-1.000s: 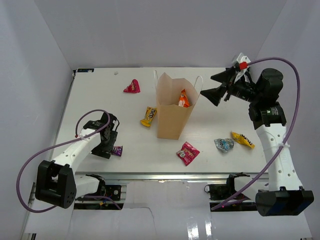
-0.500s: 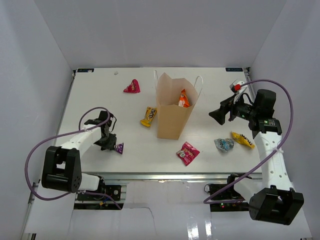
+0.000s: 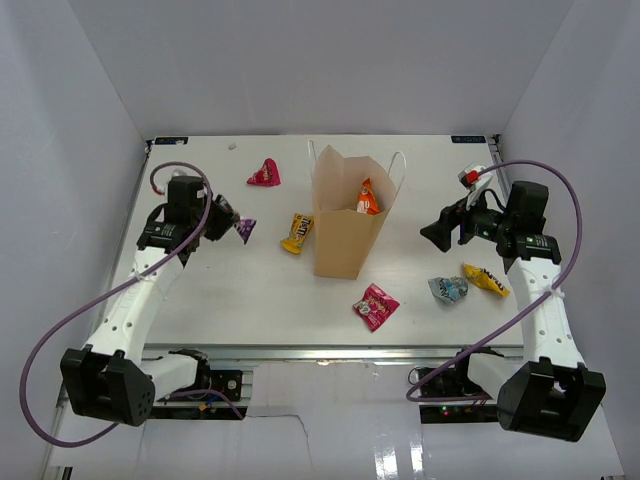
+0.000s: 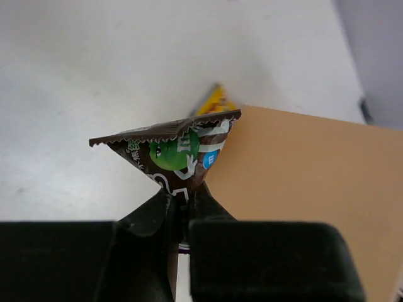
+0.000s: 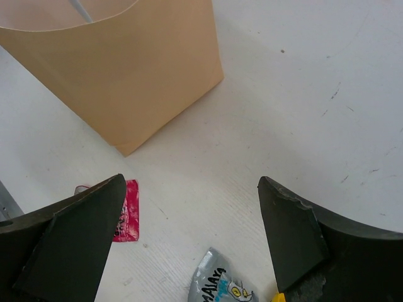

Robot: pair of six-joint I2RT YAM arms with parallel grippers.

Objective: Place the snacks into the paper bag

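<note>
I will next lift my left gripper toward the right in the top view, over the bag's opening (image 3: 346, 190), to release the packet, as the bag's side is in the way.
My left gripper (image 3: 232, 226) (image 4: 181, 196) is shut on a dark purple-brown snack packet (image 3: 245, 229) (image 4: 179, 151), held above the table left of the paper bag (image 3: 345, 235) (image 4: 302, 176) (image 5: 126, 69). An orange packet (image 3: 368, 198) sticks up inside the open bag. On the table lie a yellow packet (image 3: 297, 232) (image 4: 214, 100), a red-pink one (image 3: 265, 174), a pink one (image 3: 376, 305) (image 5: 126, 217), a silvery blue one (image 3: 448, 289) (image 5: 220, 286) and a yellow one (image 3: 485, 280). My right gripper (image 3: 436, 236) (image 5: 192, 182) hangs open above the silvery packet, right of the bag.
White walls close in the table (image 3: 200, 290) on the left, back and right. The bag's thin handles (image 3: 400, 165) stand up at its rim. Purple cables (image 3: 560, 200) loop off both arms.
My left gripper shut on the dark packet at the front left and carried it up and back toward the bag. The right arm came down from beside the bag's top.
</note>
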